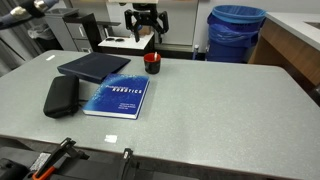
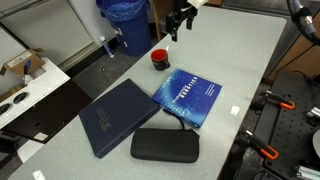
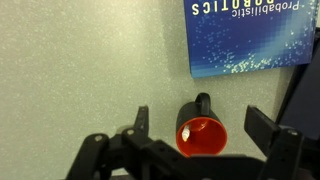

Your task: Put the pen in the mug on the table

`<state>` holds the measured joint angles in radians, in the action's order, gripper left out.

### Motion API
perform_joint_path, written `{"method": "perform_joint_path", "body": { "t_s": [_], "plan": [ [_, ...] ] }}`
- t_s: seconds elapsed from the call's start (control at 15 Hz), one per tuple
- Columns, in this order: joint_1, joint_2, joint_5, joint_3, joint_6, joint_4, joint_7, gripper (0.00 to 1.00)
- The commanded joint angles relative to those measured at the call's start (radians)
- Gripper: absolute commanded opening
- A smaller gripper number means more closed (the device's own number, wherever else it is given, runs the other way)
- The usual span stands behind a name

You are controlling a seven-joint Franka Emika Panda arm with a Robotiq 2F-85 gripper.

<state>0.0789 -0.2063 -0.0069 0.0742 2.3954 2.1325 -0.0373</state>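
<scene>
My open gripper should lower toward the red mug next and close on the pale pen's upper end (image 1: 157, 54) (image 3: 186, 132), because that end stands in the mug below my gripper.
The black mug (image 3: 202, 136) stands upright on the grey speckled table (image 1: 220, 100), with its handle pointing away in the wrist view. It also shows in both exterior views (image 1: 152, 63) (image 2: 160, 58). The end of the pale pen (image 3: 185, 132) shows inside the mug, leaning on the inner wall. My gripper (image 3: 200, 125) is open and empty, straight above the mug with a finger on either side. In both exterior views the gripper (image 1: 146, 32) (image 2: 177, 24) hangs a little above the mug.
A blue book (image 1: 116, 97) (image 2: 190, 97) lies next to the mug. A dark folder (image 1: 93, 67) (image 2: 115, 115) and a black case (image 1: 61, 95) (image 2: 165, 145) lie beside the book. A big blue bin (image 1: 236, 32) (image 2: 127, 20) stands off the table's far edge.
</scene>
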Motion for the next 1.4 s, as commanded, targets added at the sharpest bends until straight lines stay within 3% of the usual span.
{"method": "perform_joint_path", "body": {
  "t_s": [0.0, 0.67, 1.0, 1.07, 1.13, 1.33],
  "plan": [
    [-0.003, -0.057, -0.01, 0.004, 0.023, -0.041, 0.039, 1.0],
    [-0.009, -0.288, 0.01, 0.018, 0.076, -0.228, 0.167, 1.0],
    [-0.002, -0.335, 0.035, 0.003, 0.095, -0.272, 0.174, 1.0],
    [0.0, -0.341, 0.038, -0.001, 0.1, -0.279, 0.171, 0.95],
    [0.007, -0.346, 0.046, -0.006, 0.091, -0.288, 0.163, 0.74],
    [0.008, -0.356, 0.059, -0.01, 0.085, -0.303, 0.163, 0.63]
  ]
}}
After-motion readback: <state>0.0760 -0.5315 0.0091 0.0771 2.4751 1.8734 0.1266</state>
